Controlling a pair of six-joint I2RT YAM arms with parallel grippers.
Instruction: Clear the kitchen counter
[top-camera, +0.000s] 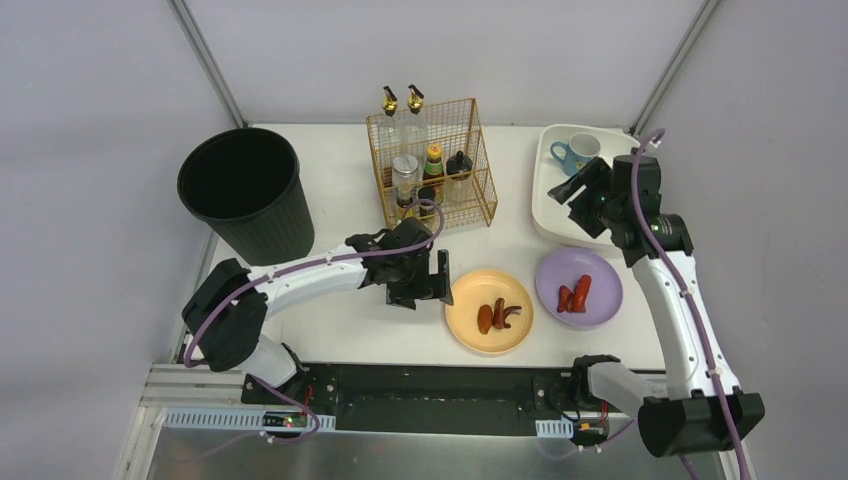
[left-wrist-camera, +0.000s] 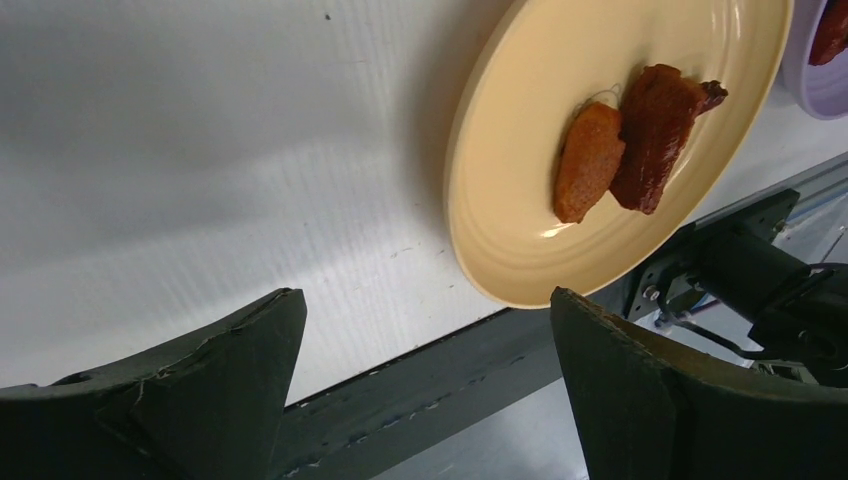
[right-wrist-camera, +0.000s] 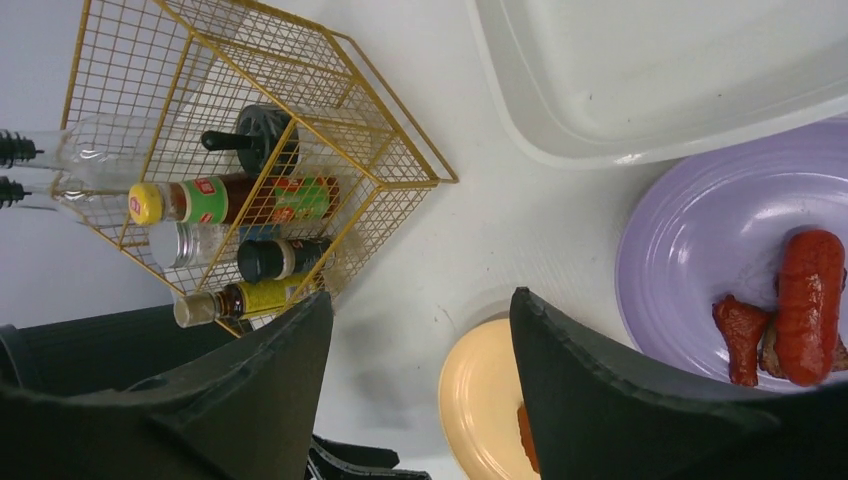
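Observation:
My left gripper should come down next onto the yellow plate's rim (top-camera: 448, 312) (left-wrist-camera: 453, 235) on the bin's side and close there, because the food is clear of that rim.
The white kitchen counter (top-camera: 350, 330) holds a yellow plate (top-camera: 470, 335) with brown food pieces (top-camera: 497, 316) and a purple plate (top-camera: 600, 310) with red food pieces (top-camera: 575, 293). My left gripper (top-camera: 428, 280) is open and empty, just left of the yellow plate (left-wrist-camera: 500, 240); the food (left-wrist-camera: 640, 140) shows ahead of it. My right gripper (top-camera: 578, 187) is open and empty, raised over the cream tub's (top-camera: 548, 215) near edge. Its wrist view shows the purple plate (right-wrist-camera: 700, 240), the yellow plate (right-wrist-camera: 480, 400) and the tub (right-wrist-camera: 600, 120).
A black bin (top-camera: 245, 190) stands at the back left. A gold wire rack (top-camera: 430, 165) with several bottles stands at the back middle, also in the right wrist view (right-wrist-camera: 250, 130). A blue mug (top-camera: 575, 152) sits in the tub. A black rail (left-wrist-camera: 450, 390) runs along the counter's front.

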